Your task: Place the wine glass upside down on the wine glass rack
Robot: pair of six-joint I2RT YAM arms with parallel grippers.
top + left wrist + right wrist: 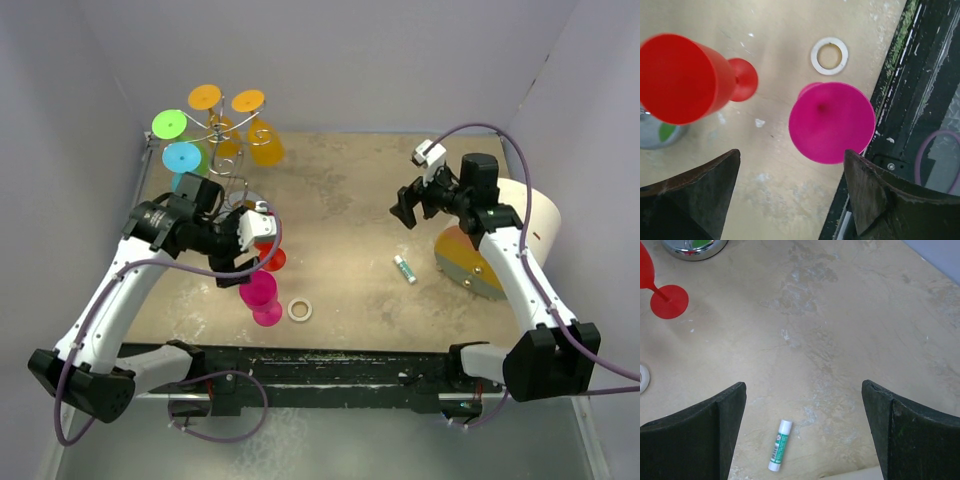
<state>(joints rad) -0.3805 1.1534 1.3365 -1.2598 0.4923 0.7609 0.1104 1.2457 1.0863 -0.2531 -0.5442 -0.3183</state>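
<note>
I should lower my left gripper next and close it across the magenta glass's rack-side rim edge [247,277] [796,144]. That rim edge is below my left gripper and already lined up between the open fingers.
The wire wine glass rack [222,130] stands at the back left with green, blue, orange and yellow glasses hanging upside down from its arms. Its shiny round base shows in the left wrist view [660,135] and the right wrist view [692,247]. A red wine glass [270,258] [680,77] and a magenta wine glass [260,297] [832,122] stand upright on the table. My left gripper [235,265] [792,185] is open and empty, hovering just above and beside the magenta glass. My right gripper [408,212] [802,425] is open and empty over the table's middle right.
A white ring [300,310] [829,55] lies just right of the magenta glass. A green-and-white glue stick [404,268] [780,445] lies below my right gripper. A white roll [525,210] with an orange disc [468,258] sits at the right. The black front edge [920,100] is close.
</note>
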